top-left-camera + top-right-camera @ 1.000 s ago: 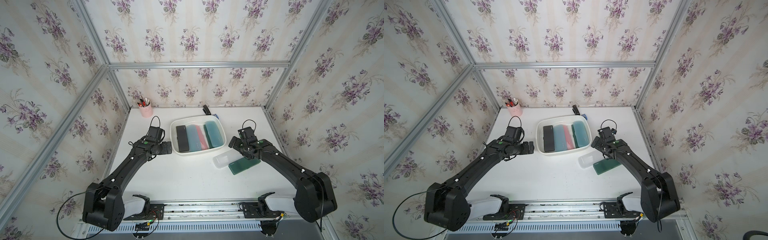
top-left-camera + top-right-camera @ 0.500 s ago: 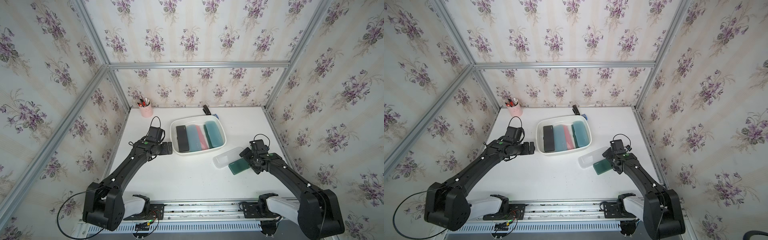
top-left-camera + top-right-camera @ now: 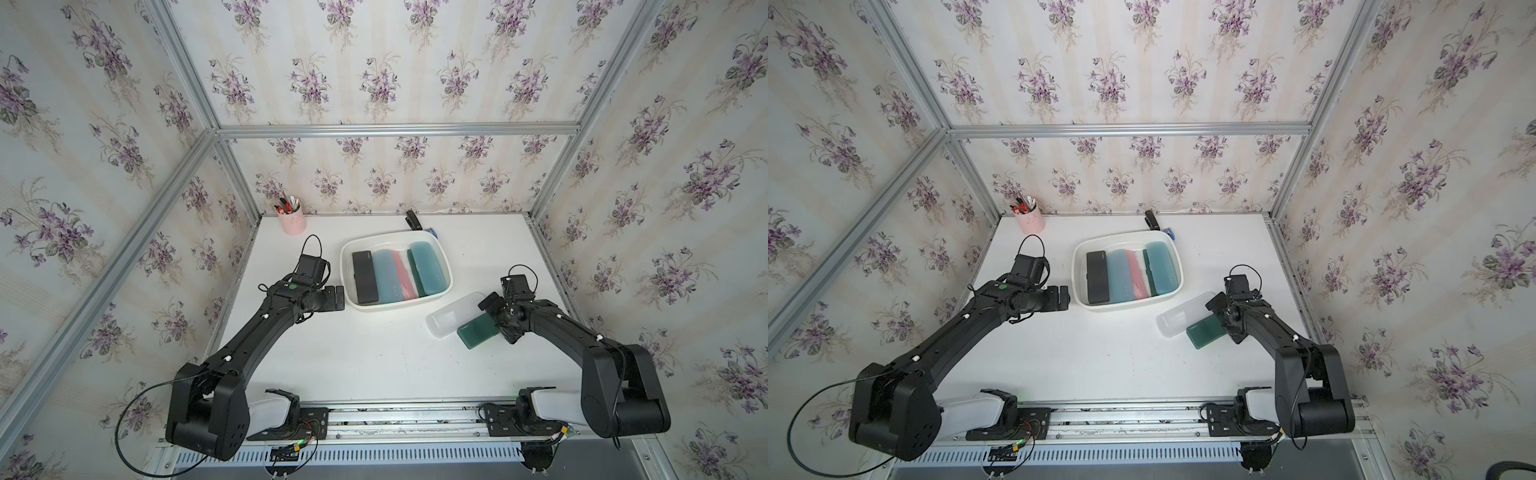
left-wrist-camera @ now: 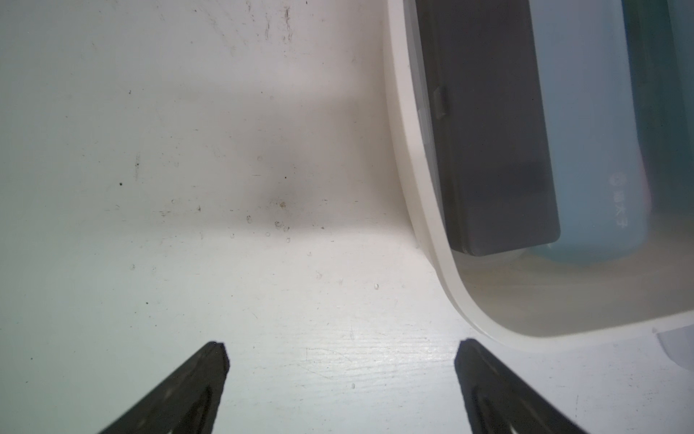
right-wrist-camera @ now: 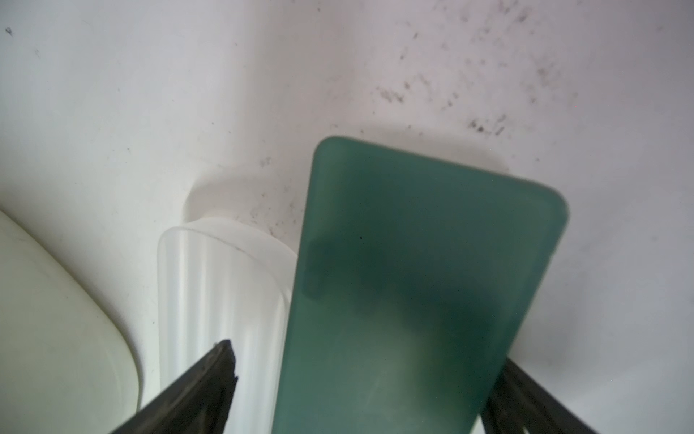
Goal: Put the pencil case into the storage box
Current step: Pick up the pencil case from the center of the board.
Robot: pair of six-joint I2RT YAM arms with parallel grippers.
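Observation:
My right gripper will next stay low, move slightly outward and close its fingers across the green case's end (image 3: 491, 323) (image 5: 372, 398) below it, because the case is already between my fingers.
The white storage box (image 3: 345, 266) (image 3: 1076, 266) sits mid-table and holds black, light blue, pink and teal cases. Right of it, on the table, a dark green pencil case (image 3: 476, 332) (image 3: 1202, 332) lies beside a translucent white one (image 3: 451, 318) (image 3: 1177, 318). My right gripper (image 3: 498, 322) (image 3: 1224, 320) is open, low over the green case's right end. In the right wrist view the green case (image 5: 413, 282) lies between the fingers, and one finger (image 5: 210, 379) is over the clear case (image 5: 221, 285). My left gripper (image 3: 336, 297) (image 4: 341, 360) is open and empty beside the box's rim (image 4: 413, 188).
A pink pen cup (image 3: 292, 222) stands at the back left. A small black item (image 3: 413, 220) lies behind the box by the back wall. Papered walls and metal posts close in three sides. The arms' base rail runs along the front edge.
My right arm has swung from beside the box toward the front right and come down over the green case's end. The left arm has not moved.

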